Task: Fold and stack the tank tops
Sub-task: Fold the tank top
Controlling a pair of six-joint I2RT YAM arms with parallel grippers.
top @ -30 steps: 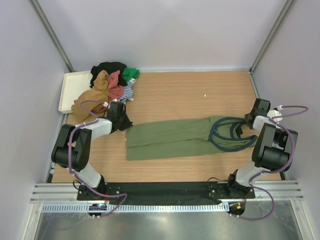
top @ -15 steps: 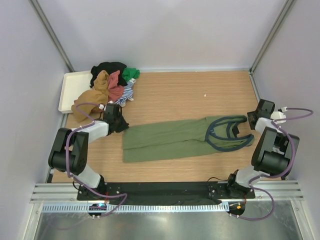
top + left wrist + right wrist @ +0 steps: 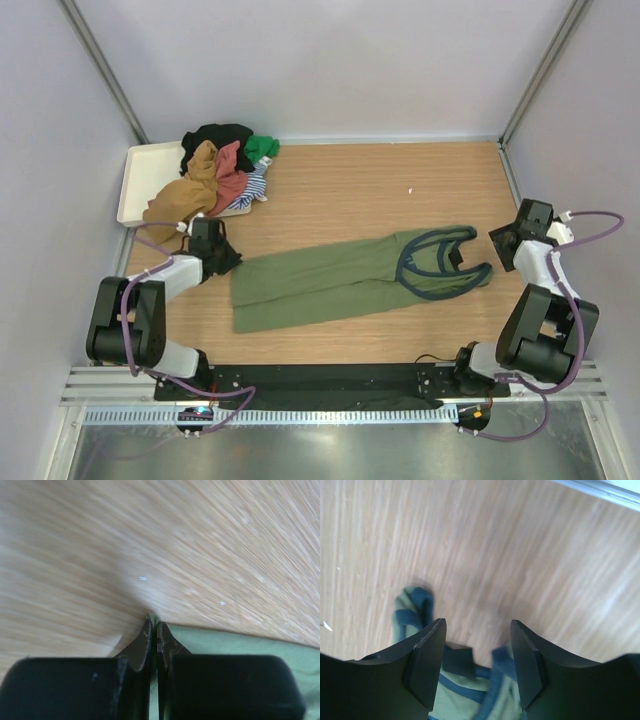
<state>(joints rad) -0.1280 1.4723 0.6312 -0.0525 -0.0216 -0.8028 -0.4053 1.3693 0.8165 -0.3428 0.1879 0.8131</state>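
I will next lower my right gripper and move it back toward the green top, onto the near navy-trimmed strap end, since my left gripper holds only the opposite end.
One olive green tank top point(image 3: 320, 280) with navy trim lies stretched out flat across the wooden table, its straps at the right end. My left gripper point(image 3: 228, 262) is at the top's left end. In the left wrist view its jaws point(image 3: 154, 630) are shut on a corner of the green cloth point(image 3: 240, 645). My right gripper point(image 3: 497, 243) hovers just right of the straps. The right wrist view shows this gripper point(image 3: 477, 621) open, nothing between its fingers, with the navy-trimmed straps point(image 3: 453, 700) lying loose beneath. Other tank tops point(image 3: 220, 165) sit in a heap at the back left.
The heap of coloured tops spills off a cream tray point(image 3: 140, 170) by the left wall. Grey walls and metal posts close the table on three sides. Bare wood point(image 3: 400, 190) lies behind the green top.
My right gripper has opened and let go of the straps, drawing back to the right. My left gripper has moved left, dragging the green top with it.
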